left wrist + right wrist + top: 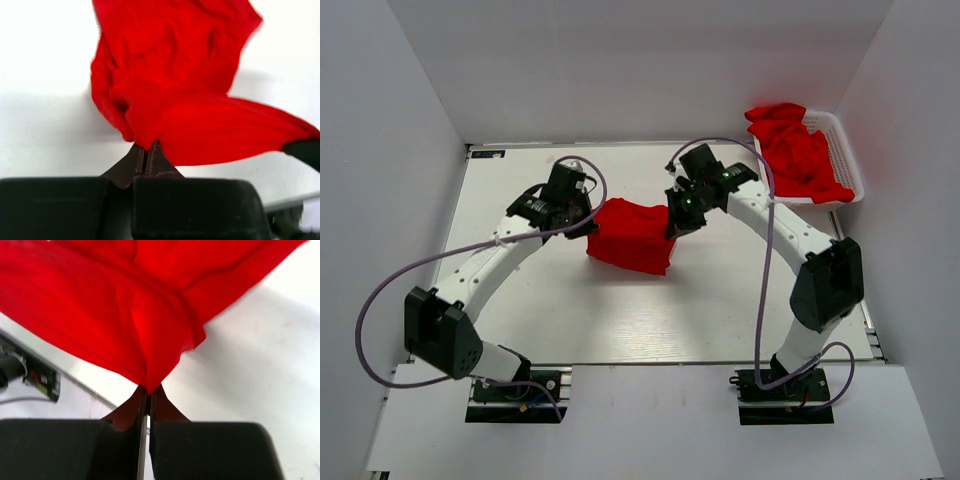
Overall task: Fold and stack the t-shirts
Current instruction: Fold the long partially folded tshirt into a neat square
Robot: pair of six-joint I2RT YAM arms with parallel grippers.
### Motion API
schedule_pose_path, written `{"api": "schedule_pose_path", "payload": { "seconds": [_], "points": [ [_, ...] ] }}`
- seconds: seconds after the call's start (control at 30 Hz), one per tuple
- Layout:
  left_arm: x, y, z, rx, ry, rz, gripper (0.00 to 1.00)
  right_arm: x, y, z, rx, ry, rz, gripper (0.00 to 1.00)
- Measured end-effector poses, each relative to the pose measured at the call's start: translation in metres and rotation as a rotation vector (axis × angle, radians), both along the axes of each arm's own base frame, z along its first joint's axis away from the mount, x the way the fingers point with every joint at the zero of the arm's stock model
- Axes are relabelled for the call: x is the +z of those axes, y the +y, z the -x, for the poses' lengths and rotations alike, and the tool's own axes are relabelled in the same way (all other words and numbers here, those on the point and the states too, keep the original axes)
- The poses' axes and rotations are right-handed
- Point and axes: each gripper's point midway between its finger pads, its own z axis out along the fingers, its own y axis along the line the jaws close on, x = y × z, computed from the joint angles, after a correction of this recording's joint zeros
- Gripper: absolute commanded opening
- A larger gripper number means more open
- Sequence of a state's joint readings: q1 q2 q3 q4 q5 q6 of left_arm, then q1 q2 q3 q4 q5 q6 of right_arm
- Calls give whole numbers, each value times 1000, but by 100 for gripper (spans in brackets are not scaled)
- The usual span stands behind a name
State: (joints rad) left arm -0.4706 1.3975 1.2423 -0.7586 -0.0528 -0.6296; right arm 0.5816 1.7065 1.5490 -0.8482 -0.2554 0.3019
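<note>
My left gripper needs to move outward and down next and let go of the t-shirt's held edge over the t-shirt's far part (619,207) (150,22), because that part is below and outward of the gripper's fingers.
A bright red t-shirt (632,236) hangs stretched between both grippers over the middle of the table. My left gripper (588,222) is shut on its left edge; in the left wrist view the cloth (175,95) bunches right at the closed tips (146,148). My right gripper (677,220) is shut on the right edge; the right wrist view has red cloth (125,315) pinched at the closed tips (149,390). More red t-shirts (798,150) lie heaped in the white basket (844,150) at the back right.
White walls enclose the table on the left, back and right. The basket stands tight against the right wall. The table's front edge (640,364) runs just ahead of the arm bases. Cables loop off both arms.
</note>
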Motion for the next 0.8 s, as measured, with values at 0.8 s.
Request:
{"api": "schedule_pose_path", "payload": {
  "seconds": [0.8],
  "points": [
    [-33,-24,-146,53,-112,-106,0,-31,-13,-101,-137,-24,-66,0]
  ]
}}
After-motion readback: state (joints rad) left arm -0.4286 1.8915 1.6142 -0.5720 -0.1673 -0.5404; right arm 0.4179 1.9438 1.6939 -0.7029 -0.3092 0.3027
